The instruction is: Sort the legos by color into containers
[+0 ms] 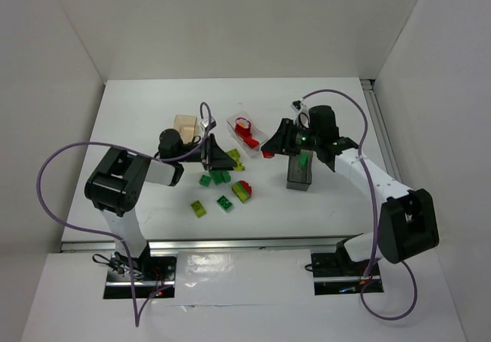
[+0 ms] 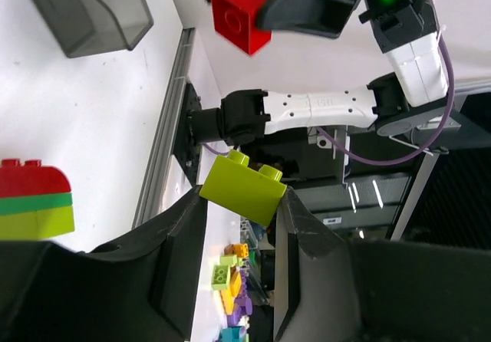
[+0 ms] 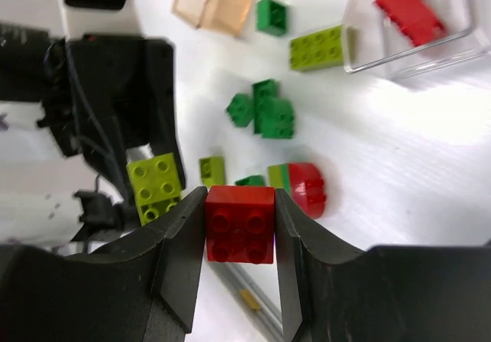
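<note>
My right gripper carries the red lego outward and to the left in the top view, over the clear tub (image 1: 257, 144) next, since that tub already holds red legos.
My left gripper (image 1: 227, 160) is shut on a yellow-green lego (image 2: 244, 187) and holds it tilted above the table; it also shows in the right wrist view (image 3: 156, 185). My right gripper (image 1: 268, 152) is shut on a red square lego (image 3: 239, 223), held in the air between the clear tub (image 1: 257, 144) and the dark grey tub (image 1: 300, 175). The clear tub holds red legos (image 1: 245, 133). The dark tub holds a green lego (image 1: 304, 159). The tan tub (image 1: 185, 126) stands behind the left gripper.
Loose green legos (image 1: 213, 178) lie under the left gripper, with another (image 1: 225, 202) and a yellow-green one (image 1: 199, 209) nearer the front. A stacked red, green and yellow piece (image 1: 242, 191) lies beside them. A yellow-green plate (image 3: 318, 47) lies beside the clear tub.
</note>
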Robot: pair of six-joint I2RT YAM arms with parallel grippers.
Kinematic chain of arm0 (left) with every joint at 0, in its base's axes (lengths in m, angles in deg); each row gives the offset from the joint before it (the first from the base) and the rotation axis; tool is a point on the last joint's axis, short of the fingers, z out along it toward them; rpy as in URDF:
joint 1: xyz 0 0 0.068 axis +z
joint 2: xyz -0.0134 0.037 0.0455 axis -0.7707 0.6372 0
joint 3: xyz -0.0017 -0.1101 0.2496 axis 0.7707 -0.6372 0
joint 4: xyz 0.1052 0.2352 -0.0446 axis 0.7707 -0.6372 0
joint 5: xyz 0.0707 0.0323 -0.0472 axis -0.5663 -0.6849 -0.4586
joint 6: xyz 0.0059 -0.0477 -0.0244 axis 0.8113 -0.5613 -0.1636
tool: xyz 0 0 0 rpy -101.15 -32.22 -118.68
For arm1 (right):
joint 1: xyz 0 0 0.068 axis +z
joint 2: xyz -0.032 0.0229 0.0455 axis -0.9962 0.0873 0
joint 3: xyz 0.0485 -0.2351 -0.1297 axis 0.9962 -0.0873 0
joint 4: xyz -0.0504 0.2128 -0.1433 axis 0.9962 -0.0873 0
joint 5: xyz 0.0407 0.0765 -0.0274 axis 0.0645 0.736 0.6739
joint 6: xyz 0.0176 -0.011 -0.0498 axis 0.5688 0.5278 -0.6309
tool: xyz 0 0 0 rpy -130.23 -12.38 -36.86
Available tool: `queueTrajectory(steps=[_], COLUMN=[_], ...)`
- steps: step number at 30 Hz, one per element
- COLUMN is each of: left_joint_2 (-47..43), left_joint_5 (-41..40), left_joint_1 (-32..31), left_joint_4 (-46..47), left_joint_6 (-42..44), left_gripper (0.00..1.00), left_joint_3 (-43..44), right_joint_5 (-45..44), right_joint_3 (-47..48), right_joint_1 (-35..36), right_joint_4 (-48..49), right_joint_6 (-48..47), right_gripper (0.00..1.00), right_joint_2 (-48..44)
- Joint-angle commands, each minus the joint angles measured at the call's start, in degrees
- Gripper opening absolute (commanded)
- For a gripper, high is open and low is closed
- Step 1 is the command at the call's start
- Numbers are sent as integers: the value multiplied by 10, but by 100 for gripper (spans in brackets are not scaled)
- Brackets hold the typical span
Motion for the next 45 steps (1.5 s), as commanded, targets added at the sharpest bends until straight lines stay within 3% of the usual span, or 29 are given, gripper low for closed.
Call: queueTrajectory(steps=[1, 5, 6, 9, 10, 14, 18, 21, 22, 25, 27, 35, 44, 45], left_joint_2=[-22, -59, -78, -178, -200, -245, -245, -224, -218, -202, -197, -124, 3, 13], left_joint_5=[6, -7, -18, -70, -154, -306, -417, -476, -504, -550, -596, -806, -872, -872], left_joint_1=[18, 68, 74, 80, 74, 62, 62, 62, 62, 62, 62, 62, 62, 62], left_joint_4=[313, 175, 47, -270, -511, -756, -866, -926, -938, -984, -1001, -1091, -1128, -1134], left_joint_6=[-5, 57, 90, 319, 446, 548, 570, 575, 575, 575, 575, 561, 542, 542], left_gripper=[0, 0, 0, 0, 0, 0, 0, 0, 0, 0, 0, 0, 0, 15], left_joint_3=[-20, -36, -36, 12, 41, 168, 235, 274, 282, 310, 324, 398, 487, 495], right_joint_5=[-81, -183, -212, -303, -312, -349, -370, -387, -387, -387, -394, -431, -448, -454], right_joint_3=[37, 115, 132, 196, 210, 272, 315, 327, 334, 350, 350, 238, 142, 142], right_joint_1=[3, 30, 48, 73, 80, 92, 98, 103, 108, 114, 114, 125, 130, 130], right_joint_4=[1, 1, -5, -18, -24, -31, -43, -43, -43, -65, -71, -50, -68, -74], right_joint_6=[-9, -23, -34, -65, -70, -88, -99, -99, -105, -110, -111, -105, -93, -93], right_gripper=[17, 19, 19, 19, 19, 21, 26, 46, 64, 80, 85, 82, 82, 82], right_joint_2=[16, 89, 121, 187, 204, 271, 320, 344, 353, 360, 354, 200, 74, 74])
